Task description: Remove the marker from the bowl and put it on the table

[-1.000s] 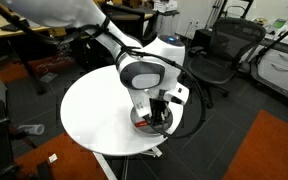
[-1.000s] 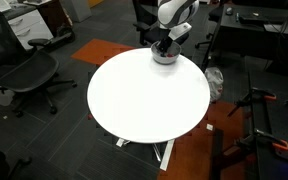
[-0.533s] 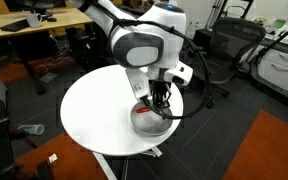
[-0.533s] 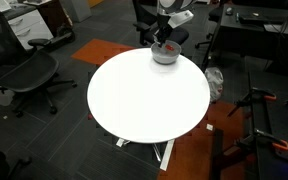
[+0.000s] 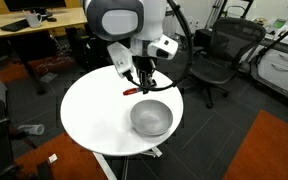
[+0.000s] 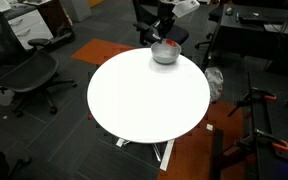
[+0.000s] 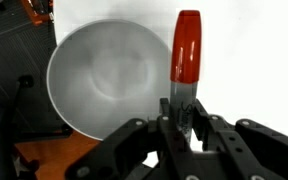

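Note:
The gripper moves away from the bowl [image 5: 151,118] next, over the table's open middle, and lowers to release the marker there, because that part lies bare.
The grey metallic bowl [image 5: 151,118] sits empty near the edge of the round white table [image 5: 89,115]. My gripper [image 5: 142,84] is shut on the red marker [image 5: 132,91] and holds it in the air, above the table and just beside the bowl's rim. In the wrist view the marker [image 7: 187,48] sticks out from the jaws [image 7: 181,118], red cap forward and whitish part between the fingers, with the bowl [image 7: 109,80] to its left and bare table [image 7: 249,60] beneath. In an exterior view the bowl [image 6: 165,53] lies at the table's far edge under the gripper [image 6: 170,36].
Black office chairs [image 5: 219,55] stand behind the table, and another chair [image 6: 29,75] is off to its side. A wooden desk [image 5: 34,30] with clutter is in the back. Orange carpet [image 5: 269,150] patches lie on the dark floor.
My gripper has risen out of the bowl with the marker held in it and has moved sideways off the bowl's middle. The bowl has stayed in place and is now empty.

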Controlling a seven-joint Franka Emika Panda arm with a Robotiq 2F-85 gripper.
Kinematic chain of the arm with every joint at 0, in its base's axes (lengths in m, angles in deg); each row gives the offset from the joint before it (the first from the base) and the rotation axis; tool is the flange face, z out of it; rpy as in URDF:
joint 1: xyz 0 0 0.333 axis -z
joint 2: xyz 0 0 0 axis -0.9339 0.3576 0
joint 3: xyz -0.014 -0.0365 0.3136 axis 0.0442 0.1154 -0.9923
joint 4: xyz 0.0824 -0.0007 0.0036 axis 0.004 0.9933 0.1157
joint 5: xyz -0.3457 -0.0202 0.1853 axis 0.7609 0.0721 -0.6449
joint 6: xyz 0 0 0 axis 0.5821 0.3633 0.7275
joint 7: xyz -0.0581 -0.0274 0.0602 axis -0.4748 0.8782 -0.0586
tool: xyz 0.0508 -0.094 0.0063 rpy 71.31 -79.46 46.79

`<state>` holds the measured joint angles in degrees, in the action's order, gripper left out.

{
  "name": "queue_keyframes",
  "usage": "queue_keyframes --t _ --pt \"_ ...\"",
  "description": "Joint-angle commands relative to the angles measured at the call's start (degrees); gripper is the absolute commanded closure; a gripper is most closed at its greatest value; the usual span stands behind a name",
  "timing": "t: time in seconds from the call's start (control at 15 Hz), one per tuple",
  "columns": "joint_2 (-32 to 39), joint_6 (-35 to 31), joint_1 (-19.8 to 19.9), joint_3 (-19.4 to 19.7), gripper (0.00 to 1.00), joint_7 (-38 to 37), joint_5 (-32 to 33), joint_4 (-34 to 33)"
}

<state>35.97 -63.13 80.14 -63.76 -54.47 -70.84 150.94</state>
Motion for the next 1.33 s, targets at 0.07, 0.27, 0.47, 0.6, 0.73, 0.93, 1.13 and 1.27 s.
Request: queue_keyframes --t 0.07,0.27,0.47,0.6,0.73,0.93,1.13,1.27 --pt "-2.8 -0.15 -3.09 -2.46 0.94 -1.7 0.01 3.17" --pt "-1.72 1.44 -5.29 -3.68 0.94 -1.1 1.04 2.47" --pt "-0.43 2.71 -7.3 -4.66 0.94 -0.31 2.25 2.51" --pt "0.41 3.57 -8.51 -5.25 0.94 0.02 3.17 2.58" --pt "1.52 4.26 -9.79 -5.83 0.94 0.12 4.43 2.45" --pt "3.58 3.98 -11.05 -7.21 0.94 1.73 5.48 2.12" --pt "5.51 2.83 -11.17 -9.18 0.94 5.01 5.15 2.02" --pt "6.39 2.3 -11.13 -10.21 0.94 7.01 4.98 1.92"
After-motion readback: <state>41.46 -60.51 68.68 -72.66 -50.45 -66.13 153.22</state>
